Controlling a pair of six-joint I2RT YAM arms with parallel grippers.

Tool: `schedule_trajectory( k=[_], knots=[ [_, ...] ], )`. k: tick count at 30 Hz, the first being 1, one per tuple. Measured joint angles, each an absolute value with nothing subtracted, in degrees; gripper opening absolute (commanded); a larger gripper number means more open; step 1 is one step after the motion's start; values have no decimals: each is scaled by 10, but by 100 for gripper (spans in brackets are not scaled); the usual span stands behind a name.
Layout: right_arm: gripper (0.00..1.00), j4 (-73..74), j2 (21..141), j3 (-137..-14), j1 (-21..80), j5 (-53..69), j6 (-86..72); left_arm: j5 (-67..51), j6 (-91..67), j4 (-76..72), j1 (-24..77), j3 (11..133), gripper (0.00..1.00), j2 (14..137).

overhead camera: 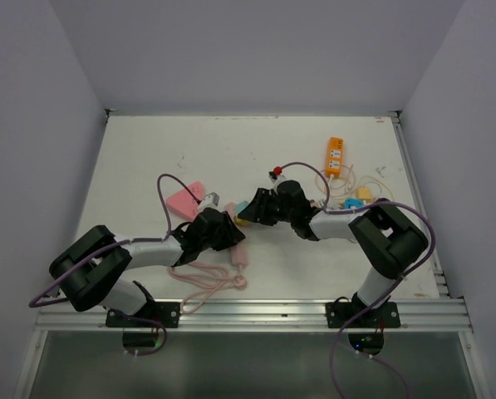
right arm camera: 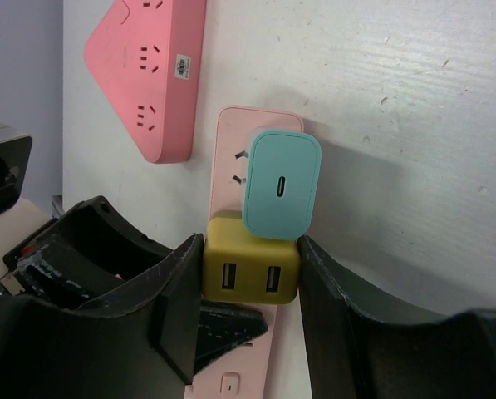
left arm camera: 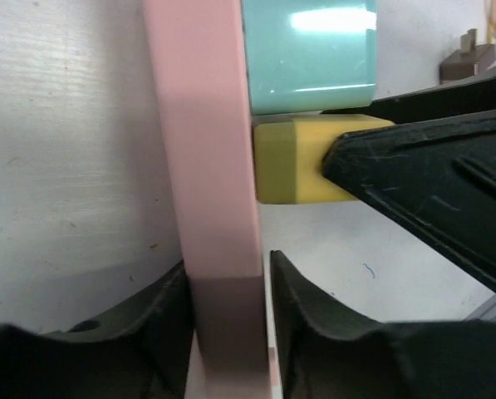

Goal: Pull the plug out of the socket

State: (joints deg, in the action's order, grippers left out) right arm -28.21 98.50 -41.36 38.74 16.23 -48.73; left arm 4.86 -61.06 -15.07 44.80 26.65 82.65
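Note:
I will next pull the yellow plug [right arm camera: 250, 273], still in the pink power strip, off to the right in the top view with my right gripper and release it on bare tabletop.
A long pink power strip [right arm camera: 231, 349] lies on the white table, also seen edge-on in the left wrist view [left arm camera: 210, 158]. A yellow two-port USB plug [right arm camera: 250, 273] and a teal charger plug [right arm camera: 281, 184] sit in it side by side. My right gripper [right arm camera: 249, 287] is shut on the yellow plug [left arm camera: 293, 160], its fingers against both sides. My left gripper [left arm camera: 228, 312] is shut on the pink strip near its end. In the top view the two grippers meet at mid-table, left [overhead camera: 223, 231] and right [overhead camera: 256, 208].
A triangular pink socket block [right arm camera: 152, 66] lies just beyond the strip [overhead camera: 185, 199]. An orange power strip [overhead camera: 335, 156] with yellow and blue plugs and tangled cords [overhead camera: 360, 195] lies at back right. The strip's pink cord [overhead camera: 206, 278] loops near the front edge.

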Motion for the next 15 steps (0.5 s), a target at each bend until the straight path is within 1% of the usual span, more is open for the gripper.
schedule_trajectory(
  k=[1, 2, 4, 5, 6, 7, 15],
  knots=[
    [0, -282, 984, -413, 388, 159, -487, 53, -610, -145, 448, 268, 36, 829],
    [0, -282, 983, -413, 389, 156, -486, 55, -612, -143, 448, 269, 26, 832],
    [0, -283, 979, -410, 389, 151, -487, 58, -623, -142, 447, 272, 16, 833],
    [0, -281, 977, -410, 389, 147, -486, 61, -624, -142, 447, 272, 7, 835],
    [0, -282, 977, -409, 390, 144, -486, 62, -625, -142, 447, 273, 2, 836],
    [0, -282, 977, -409, 390, 144, -486, 62, -625, -142, 447, 273, 0, 836],
    [0, -281, 960, -394, 395, 127, -486, 60, -639, -141, 447, 273, 0, 837]
  ],
)
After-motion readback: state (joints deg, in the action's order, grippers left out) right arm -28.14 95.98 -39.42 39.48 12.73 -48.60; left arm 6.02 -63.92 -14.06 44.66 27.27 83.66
